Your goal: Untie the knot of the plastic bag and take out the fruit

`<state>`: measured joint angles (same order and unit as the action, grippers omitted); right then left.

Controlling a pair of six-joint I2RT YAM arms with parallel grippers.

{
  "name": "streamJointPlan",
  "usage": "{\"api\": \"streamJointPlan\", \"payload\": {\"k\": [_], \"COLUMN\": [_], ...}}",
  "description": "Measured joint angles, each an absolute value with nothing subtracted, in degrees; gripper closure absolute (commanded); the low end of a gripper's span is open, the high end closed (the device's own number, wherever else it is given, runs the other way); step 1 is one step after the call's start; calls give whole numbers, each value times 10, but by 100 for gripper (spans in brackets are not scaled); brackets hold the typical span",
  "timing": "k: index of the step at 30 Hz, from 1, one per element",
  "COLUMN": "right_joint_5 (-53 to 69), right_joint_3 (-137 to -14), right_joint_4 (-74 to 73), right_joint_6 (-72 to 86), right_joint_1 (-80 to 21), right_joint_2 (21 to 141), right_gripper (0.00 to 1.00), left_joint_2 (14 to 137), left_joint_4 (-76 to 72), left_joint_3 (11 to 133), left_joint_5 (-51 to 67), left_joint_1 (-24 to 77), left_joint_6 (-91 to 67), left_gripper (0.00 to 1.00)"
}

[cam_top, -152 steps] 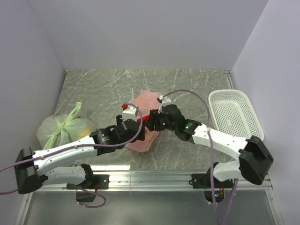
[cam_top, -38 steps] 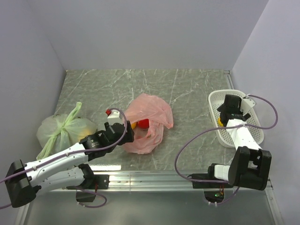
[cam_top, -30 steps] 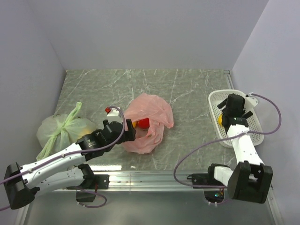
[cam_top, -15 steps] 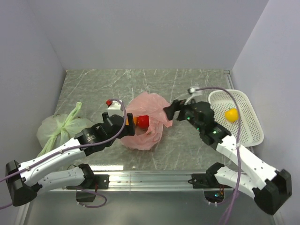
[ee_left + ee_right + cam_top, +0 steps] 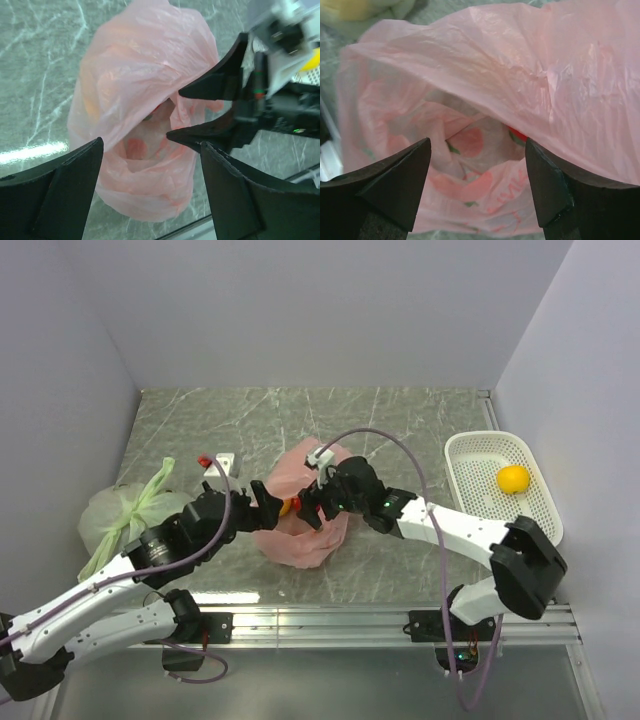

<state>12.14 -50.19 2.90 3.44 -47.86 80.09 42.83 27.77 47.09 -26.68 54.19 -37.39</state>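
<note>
Next, my left gripper reaches down to the edge of the pink bag's opening facing the green tied bag, as the pink bag's upper fold covers much of the red fruit (image 5: 518,134).
The pink plastic bag (image 5: 300,535) lies mid-table with its mouth gaping; no knot shows. My left gripper (image 5: 265,508) is open at the bag's left side. In the left wrist view the left gripper (image 5: 151,145) hovers over the bag (image 5: 135,100), nothing between its fingers. My right gripper (image 5: 312,502) is open at the bag's mouth from the right. In the right wrist view the right gripper (image 5: 477,142) straddles the opening of the bag (image 5: 560,75), where a red fruit (image 5: 518,134) peeks out under the upper fold. A yellow fruit (image 5: 513,479) lies in the white basket (image 5: 470,455).
A pale green tied bag (image 5: 130,512) sits at the left wall. The basket stands at the right edge of the table. The right arm's fingers (image 5: 215,87) cross the left wrist view just right of the bag's opening. Walls close in the back and both sides.
The right arm has swung from the basket back to the bag's mouth, leaving the yellow fruit in the basket. The left gripper has stayed at the bag's left side.
</note>
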Motion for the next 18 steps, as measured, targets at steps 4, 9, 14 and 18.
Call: {"api": "streamJointPlan", "payload": {"k": [4,9,14,18], "right_joint_5": [108,85,48,23], "right_joint_3": [-522,-548,-559,-588], "right_joint_4": [31,30,37,35], "right_joint_6": [3,-31,-57,-72], "right_joint_1": [-479,-479,-479,-479], "right_joint_2": [851,899,929,970], "right_gripper": [19,15,7,4], "left_joint_2": [436,528,645,666], "left_joint_4": [280,281,273,260], "left_joint_3": [471,471,460,459], "left_joint_5": [-299,-328,-341,-339], "left_joint_1": [542,539,524,511], "left_joint_6": [-382,-387,-388,-388], "left_gripper": [14,17,38,73]}}
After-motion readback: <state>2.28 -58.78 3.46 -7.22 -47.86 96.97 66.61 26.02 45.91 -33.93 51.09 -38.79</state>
